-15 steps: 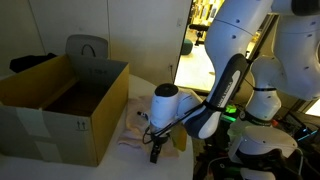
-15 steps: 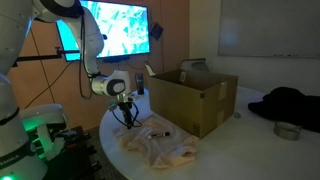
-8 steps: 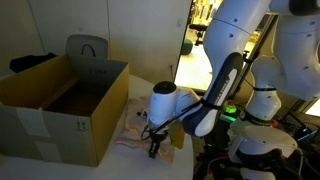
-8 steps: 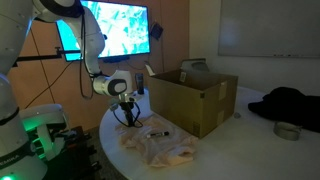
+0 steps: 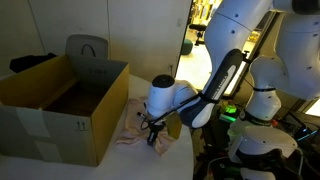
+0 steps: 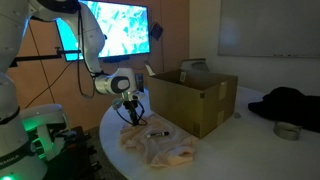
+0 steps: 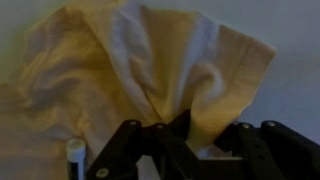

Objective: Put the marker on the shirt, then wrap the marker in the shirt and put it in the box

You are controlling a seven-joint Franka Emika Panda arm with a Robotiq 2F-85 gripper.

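Observation:
The marker [image 6: 157, 132] [image 7: 75, 155] is to the left of my gripper in the wrist view, so my gripper needs to lift the fold next, carry it over the marker and let it go there.
A pale pink shirt [image 7: 150, 60] lies crumpled on the white table, in front of the open cardboard box [image 5: 60, 110] [image 6: 195, 100]. My gripper [image 7: 185, 125] is shut on a fold of the shirt's edge, and the cloth rises in a peak between the jaws. In exterior view 1 the gripper [image 5: 152, 138] [image 6: 133, 117] is low over the near end of the shirt [image 5: 133, 128] [image 6: 165, 148]; in exterior view 2 it is low over the far left end. The marker [image 7: 75, 155], white with a dark cap, lies on the cloth left of the fingers; in an exterior view the marker [image 6: 157, 132] rests on the shirt's middle.
The box stands right beside the shirt, its flaps up. A black garment [image 6: 290, 105] and a small round tin [image 6: 287, 130] lie on the far part of the table. A bright screen [image 6: 115, 30] hangs behind the arm. The table edge runs close under the gripper.
The jaws have closed on the shirt's edge. The gripper has shifted slightly toward the box, pulling the fold up with it.

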